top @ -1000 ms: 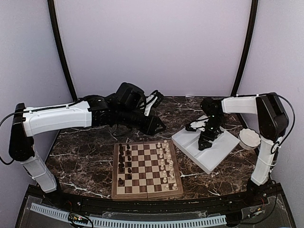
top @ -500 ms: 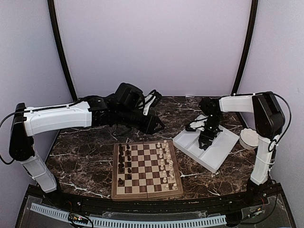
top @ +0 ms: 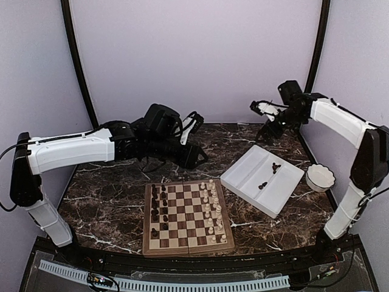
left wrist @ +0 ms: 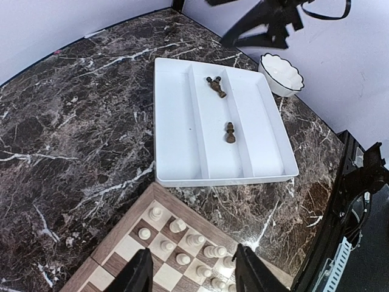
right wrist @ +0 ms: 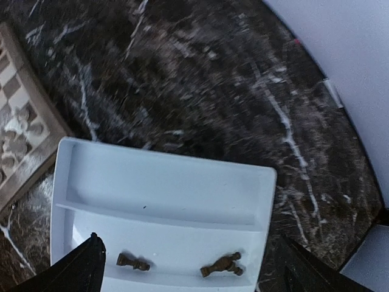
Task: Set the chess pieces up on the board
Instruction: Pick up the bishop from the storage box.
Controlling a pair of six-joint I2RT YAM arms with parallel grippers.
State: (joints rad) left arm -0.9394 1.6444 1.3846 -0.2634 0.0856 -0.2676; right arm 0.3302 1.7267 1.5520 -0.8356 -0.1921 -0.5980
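Note:
My right gripper moves down and back next, open, onto the tray's dark piece nearer the board, since that piece still lies off the squares.
The board point(top: 182, 248) lies near the table's front. Dark chess pieces point(top: 156, 207) stand along its left columns and cream ones point(top: 211, 207) along its right. Two more dark pieces point(top: 276, 165) point(top: 262, 185) lie on their sides in the white tray point(top: 243, 176); the wrist views show them too point(left wrist: 230, 132) point(right wrist: 222, 265). My left gripper point(top: 196, 157) hovers behind the board, open and empty point(left wrist: 193, 275), above the board's cream corner point(left wrist: 200, 219). My right gripper point(top: 267, 120) hangs high above the tray's far end, open with nothing between its fingers point(right wrist: 194, 267).
A white scalloped bowl point(top: 320, 177) sits right of the tray, near the table's right edge. The tray has three long compartments. Dark marble table point(top: 109, 194) surrounds the board. Curved black poles and pale walls close the back.
My right gripper has lifted out of the tray, up and toward the back wall, leaving two dark pieces lying there. The tray shifted slightly. The left arm barely moved.

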